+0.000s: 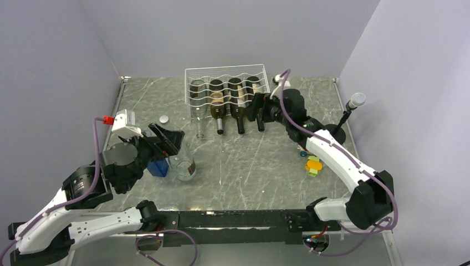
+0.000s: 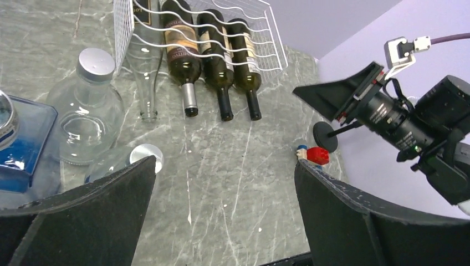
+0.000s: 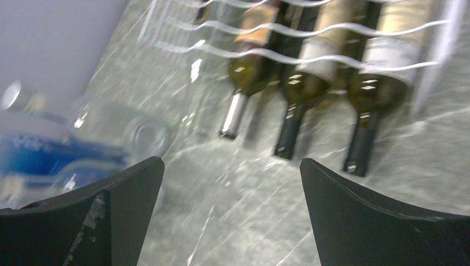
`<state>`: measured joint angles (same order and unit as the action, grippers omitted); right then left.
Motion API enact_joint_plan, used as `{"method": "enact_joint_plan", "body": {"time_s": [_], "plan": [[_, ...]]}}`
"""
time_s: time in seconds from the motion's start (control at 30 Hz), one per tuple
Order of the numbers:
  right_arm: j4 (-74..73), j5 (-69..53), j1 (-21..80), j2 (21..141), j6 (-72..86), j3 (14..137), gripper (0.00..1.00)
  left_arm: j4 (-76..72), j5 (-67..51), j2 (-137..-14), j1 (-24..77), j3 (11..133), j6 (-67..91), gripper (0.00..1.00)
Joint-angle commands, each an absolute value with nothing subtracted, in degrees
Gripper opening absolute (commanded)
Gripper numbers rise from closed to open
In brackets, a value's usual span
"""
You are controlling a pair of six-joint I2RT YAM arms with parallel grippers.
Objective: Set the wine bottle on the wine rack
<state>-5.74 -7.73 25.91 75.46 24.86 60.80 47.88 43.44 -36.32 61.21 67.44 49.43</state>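
Back of my right gripper and to its left in the top view, the near clear bottle stands unracked, so I should move that way onto the bottle's cap.
The white wire wine rack (image 1: 221, 71) stands at the back of the table. In it lie a clear bottle (image 1: 198, 105) and three dark wine bottles, necks pointing toward me. The rightmost wine bottle (image 2: 246, 66) rests in the last cradle on the right. My right gripper (image 1: 258, 108) hovers just in front of that bottle's neck (image 3: 360, 147), open, with only tabletop between its fingers (image 3: 343, 210). My left gripper (image 1: 166, 138) is open at the near left, over other bottles, holding nothing. The right wrist view is blurred.
A blue square bottle (image 2: 25, 144) and a round clear bottle with a silver cap (image 2: 88, 116) stand under the left gripper. A second capped clear bottle (image 1: 185, 166) is beside them. Small toy pieces (image 1: 313, 165) and a stand with a grey knob (image 1: 354, 102) are on the right.
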Motion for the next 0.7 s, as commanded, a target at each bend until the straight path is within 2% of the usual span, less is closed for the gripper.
{"method": "enact_joint_plan", "body": {"time_s": [0.0,0.07,0.1,0.3,0.53,0.67], "plan": [[-6.0,-10.4,33.5,70.2,21.2,59.1,1.0,38.6,37.8,-35.4,61.4,66.8,41.3,0.99],[-2.3,-12.7,36.3,68.4,21.4,56.8,1.0,33.4,26.2,-32.8,61.4,65.4,30.2,0.99],[-0.6,-13.8,37.6,67.6,21.8,55.6,1.0,32.1,25.1,-31.6,61.4,64.9,30.4,0.99],[5.7,-12.7,46.5,70.0,20.8,55.6,1.0,28.0,26.1,-25.5,61.4,62.7,32.5,0.99],[9.3,-6.3,57.1,77.4,16.4,61.6,1.0,41.3,33.6,-30.3,61.4,72.5,35.2,0.99],[6.0,-0.9,62.4,85.2,12.1,70.0,0.99,43.1,35.1,-31.2,61.4,75.2,35.3,0.99]]}}
